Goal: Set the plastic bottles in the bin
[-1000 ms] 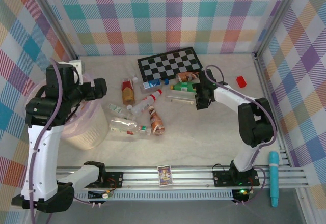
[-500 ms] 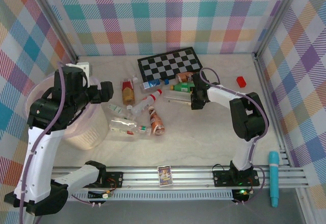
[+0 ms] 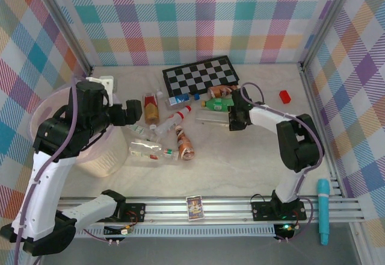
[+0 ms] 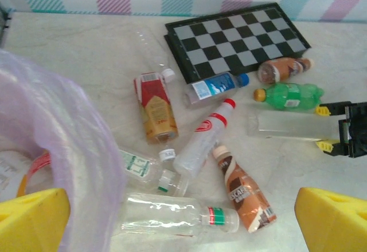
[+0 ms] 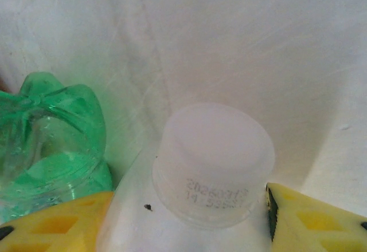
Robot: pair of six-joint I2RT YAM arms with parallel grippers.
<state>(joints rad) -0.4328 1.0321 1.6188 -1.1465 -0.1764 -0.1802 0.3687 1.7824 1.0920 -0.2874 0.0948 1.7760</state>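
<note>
I should move my left gripper from the bin past the bottles next, onto the white-capped clear bottle's free body (image 3: 211, 117), and close it there, because my right gripper is holding the neck end of that bottle.
Several plastic bottles lie mid-table: a brown one with a red label (image 3: 150, 107), a blue-capped one (image 3: 178, 100), a red-capped one (image 3: 174, 119), a brown coffee one (image 4: 243, 192) and a clear one with a green-red band (image 4: 172, 220). A green bottle (image 5: 51, 143) lies beside a clear bottle with a white cap (image 5: 215, 163). My right gripper (image 3: 231, 119) is shut on that clear bottle's neck end, which rests on the table. My left gripper (image 3: 129, 113) hangs open by the near rim of the bin (image 3: 60, 117), with yellow fingertips (image 4: 34, 217) wide apart above the bottles.
A checkerboard (image 3: 201, 74) lies at the back with an orange-brown bottle (image 3: 221, 91) on its front edge. A small red block (image 3: 284, 96) sits at the right. A card pack (image 3: 194, 207) and a teal tool (image 3: 323, 208) rest by the front rail. Plaid walls enclose the table.
My right jaws have narrowed onto the clear bottle's neck end. My left arm has swung right from over the bin toward the bottles, still open.
</note>
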